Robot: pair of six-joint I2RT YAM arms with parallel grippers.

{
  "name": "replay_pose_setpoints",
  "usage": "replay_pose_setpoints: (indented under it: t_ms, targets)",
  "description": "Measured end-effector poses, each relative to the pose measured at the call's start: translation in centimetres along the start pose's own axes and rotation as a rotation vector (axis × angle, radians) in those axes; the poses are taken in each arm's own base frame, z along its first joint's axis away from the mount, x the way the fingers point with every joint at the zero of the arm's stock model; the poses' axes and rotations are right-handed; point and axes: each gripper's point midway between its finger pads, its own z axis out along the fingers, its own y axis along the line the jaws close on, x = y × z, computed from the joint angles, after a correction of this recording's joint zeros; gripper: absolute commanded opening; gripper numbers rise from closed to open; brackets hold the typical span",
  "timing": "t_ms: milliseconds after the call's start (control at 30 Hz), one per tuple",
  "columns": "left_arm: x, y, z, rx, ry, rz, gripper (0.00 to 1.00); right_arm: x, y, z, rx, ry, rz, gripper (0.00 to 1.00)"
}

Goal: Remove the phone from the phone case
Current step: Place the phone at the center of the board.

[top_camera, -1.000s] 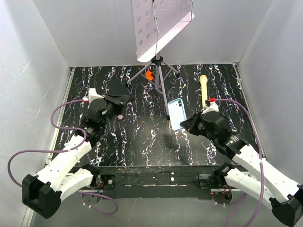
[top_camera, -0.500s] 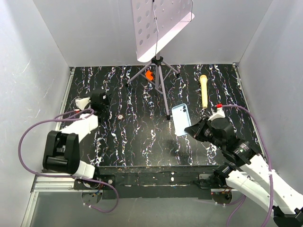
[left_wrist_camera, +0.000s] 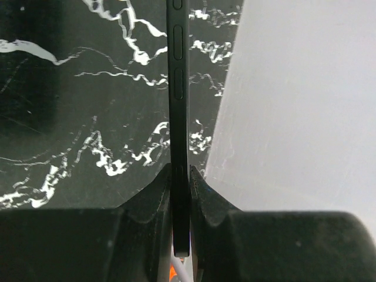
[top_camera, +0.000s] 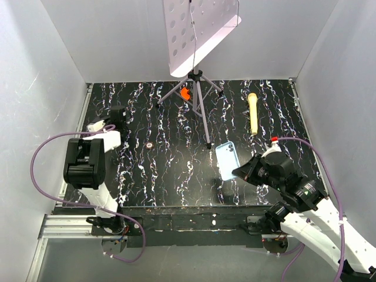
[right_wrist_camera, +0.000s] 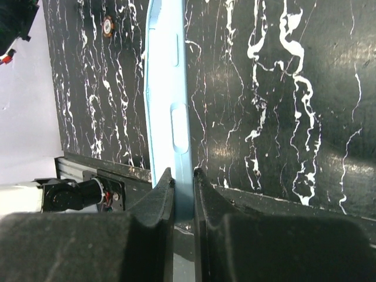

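Observation:
The phone case is already off, so I should move my left gripper down and away from the white side and release the phone (left_wrist_camera: 178, 88) onto the bare tabletop.
The phone (left_wrist_camera: 178, 88) shows edge-on in the left wrist view as a slim black bar with side buttons, and my left gripper (left_wrist_camera: 180, 176) is shut on its lower end. That gripper (top_camera: 118, 113) sits at the table's far left, close to the white wall. The phone case (top_camera: 227, 160), a thin light blue shell, is held above the table right of centre, apart from the phone. My right gripper (top_camera: 242, 172) is shut on its near end. In the right wrist view the phone case (right_wrist_camera: 167, 88) runs up from my right gripper (right_wrist_camera: 181, 176), edge toward the camera.
A tripod (top_camera: 197, 88) carrying a perforated white board (top_camera: 197, 29) stands at the back centre, with an orange piece (top_camera: 185, 93) by its legs. A yellow handle-like object (top_camera: 252, 111) lies back right. A small round disc (top_camera: 149, 144) lies left of centre. White walls enclose three sides.
The left arm has folded back to the far left wall, carrying the phone. The right arm has drawn back toward the near edge with the phone case.

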Motion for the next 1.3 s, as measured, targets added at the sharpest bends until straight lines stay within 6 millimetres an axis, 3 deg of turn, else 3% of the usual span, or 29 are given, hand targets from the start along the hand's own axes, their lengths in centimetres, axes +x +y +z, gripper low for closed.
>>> replay_pose_setpoints:
  t_ms: [267, 567, 667, 800, 900, 1300]
  targets:
    - [1.5, 4.6, 3.6, -0.057, -0.013, 0.039, 0.02, 1.1, 0.4, -0.3, -0.012, 0.06, 0.047, 0.01]
    - [2.9, 3.9, 5.5, 0.008, 0.002, 0.015, 0.28, 1.1, 0.8, -0.2, -0.015, 0.075, 0.055, 0.01]
    - [3.3, 3.9, 5.8, 0.022, 0.011, 0.007, 0.43, 1.0, 1.0, 0.0, -0.017, 0.077, 0.057, 0.01]
    - [3.8, 3.5, 5.7, 0.042, 0.038, 0.011, 0.89, 0.9, 1.2, 0.2, -0.024, 0.073, 0.058, 0.01]
    - [4.0, 2.3, 5.1, 0.069, 0.057, -0.001, 0.98, 0.7, 1.5, 0.1, -0.038, 0.063, 0.057, 0.01]
    - [1.8, 4.8, 0.9, -0.052, 0.107, 0.111, 0.98, 0.0, 2.1, -0.4, -0.113, -0.001, 0.041, 0.01]
